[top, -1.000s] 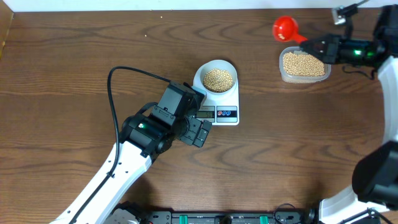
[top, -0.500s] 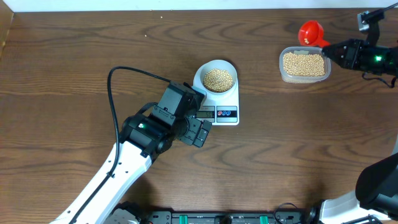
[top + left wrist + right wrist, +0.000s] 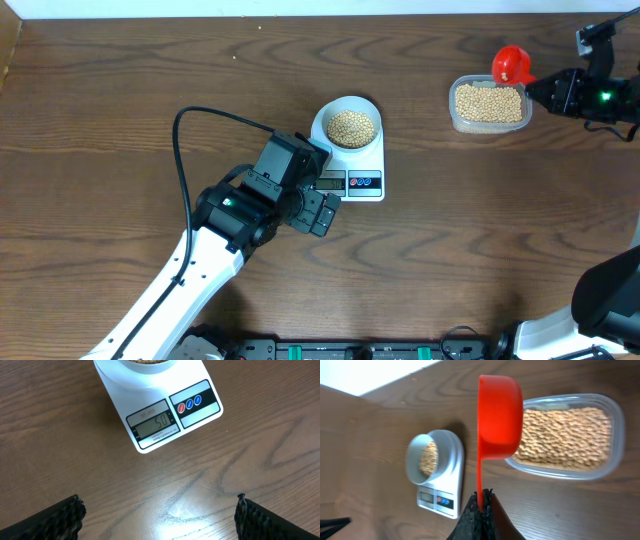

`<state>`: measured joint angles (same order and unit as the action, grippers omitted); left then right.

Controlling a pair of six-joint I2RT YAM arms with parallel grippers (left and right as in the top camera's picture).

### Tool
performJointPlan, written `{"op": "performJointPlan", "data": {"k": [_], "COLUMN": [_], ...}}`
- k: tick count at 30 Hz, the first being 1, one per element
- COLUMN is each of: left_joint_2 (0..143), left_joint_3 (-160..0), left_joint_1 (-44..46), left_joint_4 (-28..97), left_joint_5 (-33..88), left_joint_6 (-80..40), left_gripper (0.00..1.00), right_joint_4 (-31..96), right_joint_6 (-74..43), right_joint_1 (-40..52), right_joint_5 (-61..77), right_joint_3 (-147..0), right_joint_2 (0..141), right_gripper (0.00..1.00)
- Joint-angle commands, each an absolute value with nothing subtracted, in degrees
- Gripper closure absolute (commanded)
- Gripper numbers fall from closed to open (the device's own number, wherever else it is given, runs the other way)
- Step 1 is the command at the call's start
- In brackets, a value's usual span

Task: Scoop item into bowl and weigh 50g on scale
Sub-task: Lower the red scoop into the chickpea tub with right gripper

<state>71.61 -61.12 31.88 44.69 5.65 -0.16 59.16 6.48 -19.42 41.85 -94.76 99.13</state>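
Note:
The right gripper goes down to the left in the overhead view next and releases the scoop [image 3: 512, 64] onto the tub's beans, since they lie below it on that side.
The white bowl [image 3: 351, 125] holds tan beans [image 3: 351, 127] and stands on the white scale [image 3: 362, 183]. In the left wrist view the scale's display [image 3: 152, 423] reads 50. My left gripper [image 3: 322, 212] is open and empty, just in front of the scale; its fingers frame bare table in the left wrist view [image 3: 157, 515]. My right gripper [image 3: 553, 90] is shut on the handle of a red scoop [image 3: 512, 64], held at the far right by the clear tub. It shows in the right wrist view [image 3: 482, 502] with the scoop [image 3: 499, 415] over the tub's edge.
A clear plastic tub [image 3: 488, 104] full of tan beans stands at the back right, also in the right wrist view [image 3: 570, 435]. A black cable [image 3: 195, 120] loops over the table behind the left arm. The table's back edge runs along the top.
My right gripper has carried the red scoop to the right, from left of the tub's far corner to its right end. The left arm, bowl and scale have not moved.

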Motion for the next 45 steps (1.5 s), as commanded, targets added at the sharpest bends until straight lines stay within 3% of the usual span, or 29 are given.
{"op": "performJointPlan", "data": {"k": [1, 19, 33, 45], "left_joint_2": [71.5, 71.5, 71.5, 71.5], "left_joint_3": [-61.5, -61.5, -61.5, -61.5], "left_joint_1": [31.7, 31.7, 31.7, 31.7], "left_joint_4": [44.8, 44.8, 44.8, 44.8], "left_joint_5": [5.3, 5.3, 5.3, 5.3], "left_joint_6": [-0.2, -0.2, -0.2, -0.2], "left_gripper": [0.02, 0.02, 0.02, 0.02], "right_joint_4": [59.2, 60.7, 63.1, 62.2], "right_joint_6": [6.9, 6.8, 6.9, 6.9], "right_joint_1": [-17.0, -0.2, 0.9, 0.9], "right_joint_5": [35.0, -4.3, -14.6, -13.6], "right_joint_3": [-95.9, -95.9, -95.8, -95.8], "right_joint_2": [98.1, 98.1, 98.4, 100.1], "right_gripper": [0.99, 0.99, 0.99, 0.99]}}
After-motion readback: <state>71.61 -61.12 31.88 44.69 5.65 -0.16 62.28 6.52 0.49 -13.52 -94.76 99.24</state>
